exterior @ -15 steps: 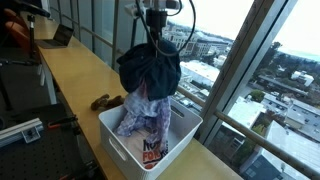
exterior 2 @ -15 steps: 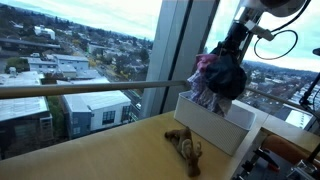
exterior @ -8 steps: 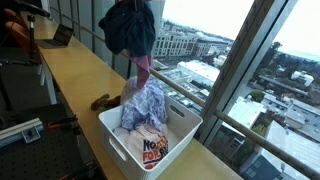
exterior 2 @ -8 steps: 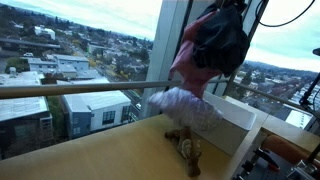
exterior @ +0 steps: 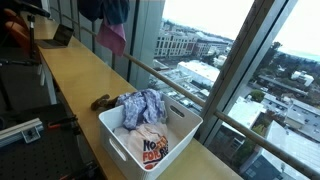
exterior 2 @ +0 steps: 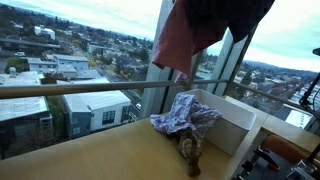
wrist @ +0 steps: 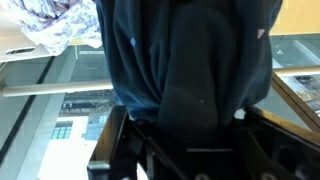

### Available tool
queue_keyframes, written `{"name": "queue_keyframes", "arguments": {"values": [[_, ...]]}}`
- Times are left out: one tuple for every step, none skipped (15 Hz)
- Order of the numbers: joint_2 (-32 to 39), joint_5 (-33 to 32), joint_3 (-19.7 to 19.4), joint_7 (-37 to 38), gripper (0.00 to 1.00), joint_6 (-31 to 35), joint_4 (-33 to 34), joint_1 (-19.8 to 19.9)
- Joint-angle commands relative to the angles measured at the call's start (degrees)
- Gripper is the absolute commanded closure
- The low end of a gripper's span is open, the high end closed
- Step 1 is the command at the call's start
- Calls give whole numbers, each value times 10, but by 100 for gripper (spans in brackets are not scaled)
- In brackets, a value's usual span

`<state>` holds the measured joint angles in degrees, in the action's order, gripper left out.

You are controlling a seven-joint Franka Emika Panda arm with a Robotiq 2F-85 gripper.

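Next, my gripper lowers toward the small brown object beside the bin and releases the dark garment (exterior: 108, 10) over it, since that counter spot lies below.
A dark navy garment (exterior: 108, 10) with a pink cloth (exterior: 112, 37) hanging under it is lifted high above the counter, at the top of both exterior views; the pink cloth also shows there (exterior 2: 180, 45). My gripper is out of frame above in the exterior views. In the wrist view my gripper (wrist: 190, 125) is shut on the dark garment (wrist: 190, 60), which fills the picture. Below, a white bin (exterior: 185, 135) holds a floral cloth (exterior: 142, 104) draped over its rim and a white printed item (exterior: 150, 145).
The bin (exterior 2: 235, 125) stands on a long wooden counter (exterior: 75, 75) beside a window wall with a railing (exterior 2: 70, 90). A small brown object (exterior: 102, 102) lies on the counter next to the bin, also visible (exterior 2: 190, 152). A laptop (exterior: 62, 37) sits farther along.
The dark garment and pink cloth rose out of the bin to the top of the frame and away along the counter. The floral cloth dropped back, draped over the bin's rim.
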<state>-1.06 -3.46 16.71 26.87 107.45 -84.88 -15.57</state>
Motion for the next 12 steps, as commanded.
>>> {"name": "queue_keyframes", "arguments": {"values": [[41,-7,6,7,100,11,-5,-9],[50,-5,4,5,100,16,-15,-11],[57,-2,1,2,100,23,-32,-12],[66,-3,-2,1,100,28,-43,-13],[71,0,-6,-3,100,37,-65,-11],[78,1,-10,-4,100,48,-84,-10],[86,1,-14,-5,100,57,-101,-9],[91,5,-19,-9,100,69,-121,-7],[96,4,-24,-11,100,79,-138,-6],[100,2,-31,-15,100,90,-156,-3],[104,1,-36,-19,100,94,-169,-1],[104,1,-42,-22,75,99,-183,1]]}}
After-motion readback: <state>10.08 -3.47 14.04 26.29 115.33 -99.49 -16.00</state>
